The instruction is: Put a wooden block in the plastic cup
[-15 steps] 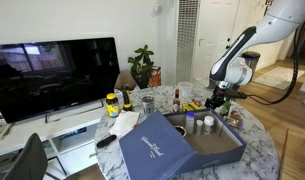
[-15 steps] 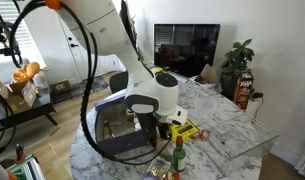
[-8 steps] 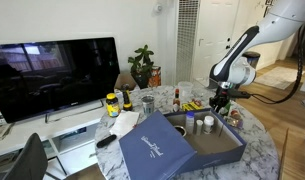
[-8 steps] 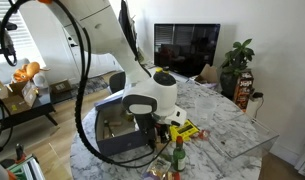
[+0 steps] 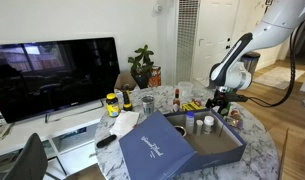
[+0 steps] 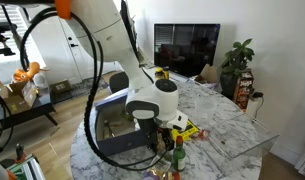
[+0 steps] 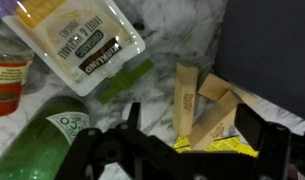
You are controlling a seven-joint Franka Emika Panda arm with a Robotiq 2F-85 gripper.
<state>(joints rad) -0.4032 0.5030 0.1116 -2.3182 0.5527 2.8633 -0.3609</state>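
Note:
The wooden block nearest the green bottle lies below my gripper, between its two open fingers, so my gripper comes down onto that block next.
In the wrist view, three pale wooden blocks lean together on a yellow printed pack on the marble table. My gripper hangs just above them, open, with one dark finger left of the blocks and one at the right. Nothing is gripped. In both exterior views the gripper points down at the table beside the blue box. A clear cup stands further along the table in an exterior view. It does not show in the wrist view.
A green bottle lies close to the left finger, with a plastic-wrapped package and an orange-labelled jar beyond it. An open blue box fills the table's middle. Bottles and jars crowd its rim; a TV stands behind.
The jaws have stayed open over the blocks. The arm has shifted only slightly.

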